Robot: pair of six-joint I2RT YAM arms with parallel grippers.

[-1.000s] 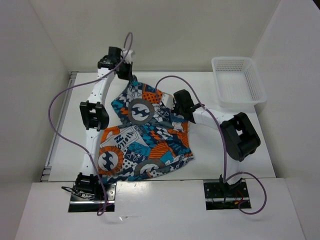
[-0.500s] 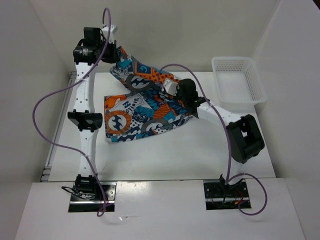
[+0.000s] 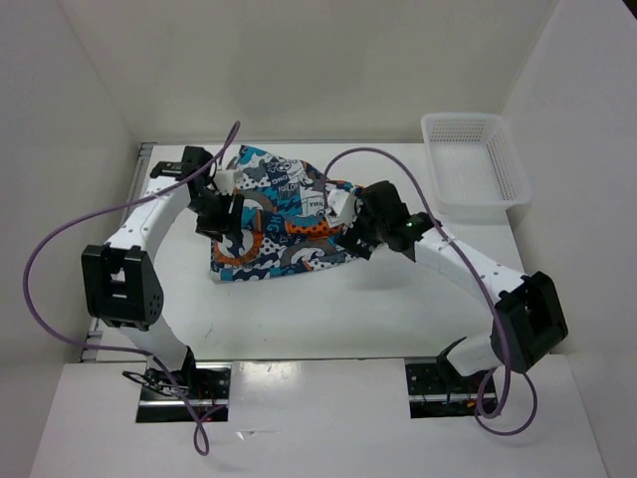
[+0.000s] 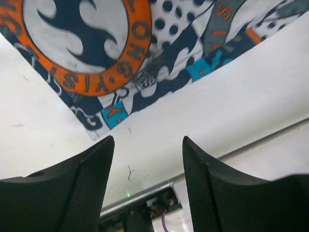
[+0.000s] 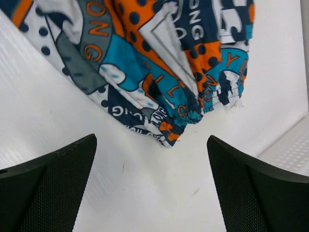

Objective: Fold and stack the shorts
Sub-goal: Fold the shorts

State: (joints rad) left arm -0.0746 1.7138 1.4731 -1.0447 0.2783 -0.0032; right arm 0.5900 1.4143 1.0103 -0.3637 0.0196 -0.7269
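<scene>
I will move my left gripper outward along the shorts' edge next and down onto the middle of their left side, because bare table shows between the open fingers.
The shorts (image 3: 284, 214), in a teal, orange, white and black print, lie folded in a loose heap at the middle back of the table. My left gripper (image 3: 227, 221) hangs over their left edge, open and holding nothing. In the left wrist view the shorts (image 4: 116, 53) fill the top and bare table shows between the fingers (image 4: 91, 188) of the left gripper (image 4: 148, 141). My right gripper (image 3: 350, 237) sits at the shorts' right edge, open wide. In the right wrist view the right gripper (image 5: 152, 141) stands just short of the shorts' elastic hem (image 5: 186, 113).
A white mesh basket (image 3: 473, 159) stands at the back right of the table (image 3: 398, 309). White walls close in the left, back and right. Purple cables loop from both arms. A metal rail runs along the table's left edge (image 3: 119, 269).
Both grippers have opened and let go of the shorts. The cloth, lifted and carried toward the back, now lies folded on the table. Both arms have risen beside it.
</scene>
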